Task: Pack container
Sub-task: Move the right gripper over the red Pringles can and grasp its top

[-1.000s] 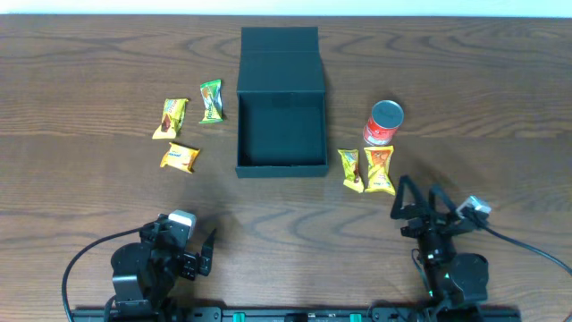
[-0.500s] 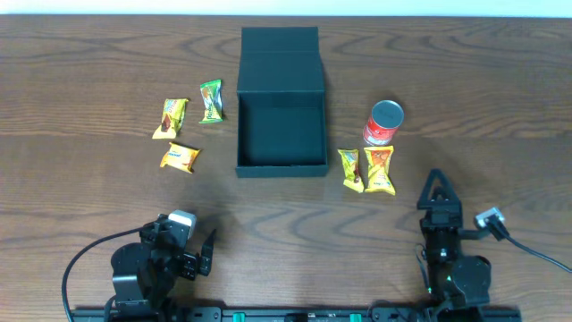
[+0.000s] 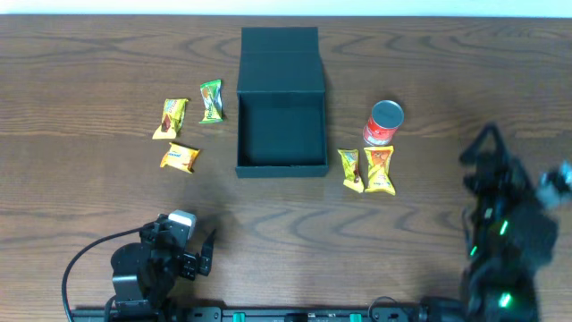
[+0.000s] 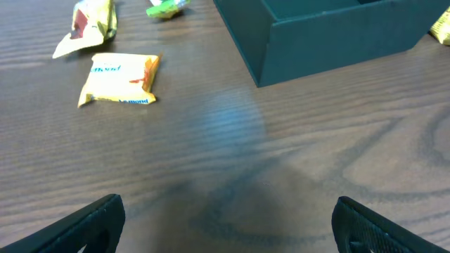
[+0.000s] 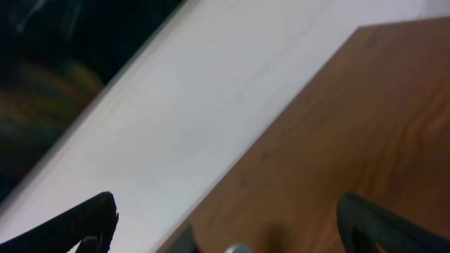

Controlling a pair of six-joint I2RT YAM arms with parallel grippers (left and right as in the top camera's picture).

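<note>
My right gripper should next swing left in the overhead view and lower astride the red can, which stands grey end (image 3: pixel 388 114) up below.
The black container (image 3: pixel 280 134) lies open at the table's middle back, its flap lid (image 3: pixel 280 43) folded away behind it. Its near corner shows in the left wrist view (image 4: pixel 330 35). Three snack packets (image 3: pixel 179 157) lie left of it and two (image 3: pixel 379 170) lie right of it, beside a small red can (image 3: pixel 383 122). My left gripper (image 3: pixel 206 253) rests open and empty near the front left; its fingers (image 4: pixel 225 225) frame bare wood. My right gripper (image 3: pixel 487 148) is raised at the far right, open and empty (image 5: pixel 225 221), tilted toward the table's far edge.
In the left wrist view a yellow packet (image 4: pixel 118 79) lies ahead on the left, with another (image 4: pixel 88 24) and a green one (image 4: pixel 167 7) beyond. The right wrist view shows the wooden table edge (image 5: pixel 281 133) and a white floor or wall beyond it.
My right arm has lifted and swung to the right, away from the two packets by the can. The left arm has not moved. No object has shifted.
</note>
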